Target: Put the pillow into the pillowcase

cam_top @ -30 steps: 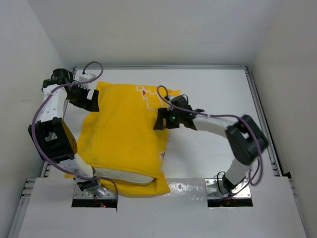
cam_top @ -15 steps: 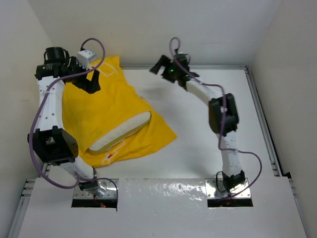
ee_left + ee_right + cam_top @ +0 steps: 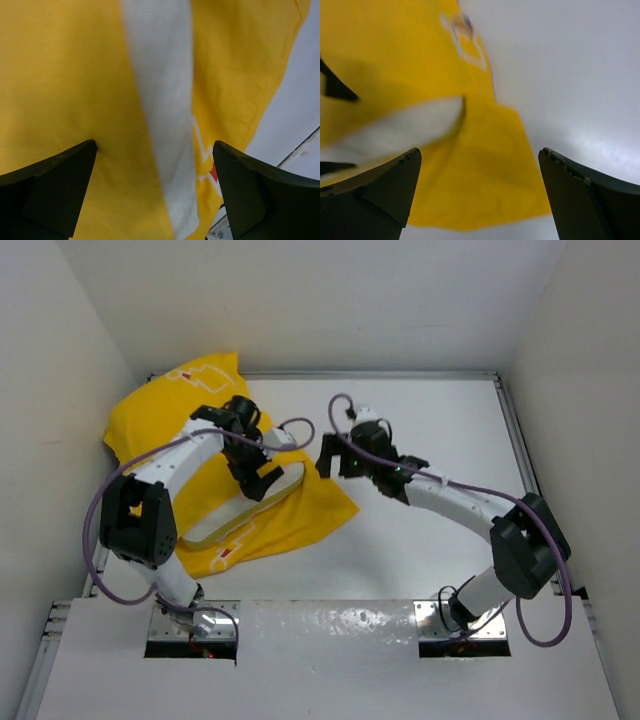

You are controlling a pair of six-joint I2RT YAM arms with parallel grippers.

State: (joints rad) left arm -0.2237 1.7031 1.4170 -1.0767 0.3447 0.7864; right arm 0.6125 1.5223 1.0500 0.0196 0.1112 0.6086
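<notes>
My left gripper lowers its open fingers astride the pillow's white edge (image 3: 257,504) (image 3: 171,167) next and closes on that exposed edge, which pokes out between yellow folds below.
The bright yellow pillowcase (image 3: 155,425) lies crumpled over the table's left half, one corner riding up the back-left wall. The pillow's (image 3: 215,530) white edge shows as a strip poking out of its near opening. My left gripper (image 3: 262,483) hovers open just above that strip. In the left wrist view the pillow (image 3: 160,100) runs as a white band between yellow pillowcase (image 3: 60,80) folds, and the left gripper (image 3: 154,145) holds nothing. My right gripper (image 3: 328,455) stands open beside the pillowcase's right edge. The right wrist view shows the pillowcase (image 3: 480,170), the blurred pillow (image 3: 395,132) and the empty right gripper (image 3: 481,150).
White walls close in on the left, back and right, with a metal rail (image 3: 525,470) along the table's edge. Bare white table (image 3: 440,430) stretches to the right of the fabric. Purple cables loop off both arms.
The bundle was swung from the table's middle toward the back-left corner. The left gripper came down from that corner to hover over the pillow's exposed edge. The right arm dropped from the back wall toward the fabric's right edge.
</notes>
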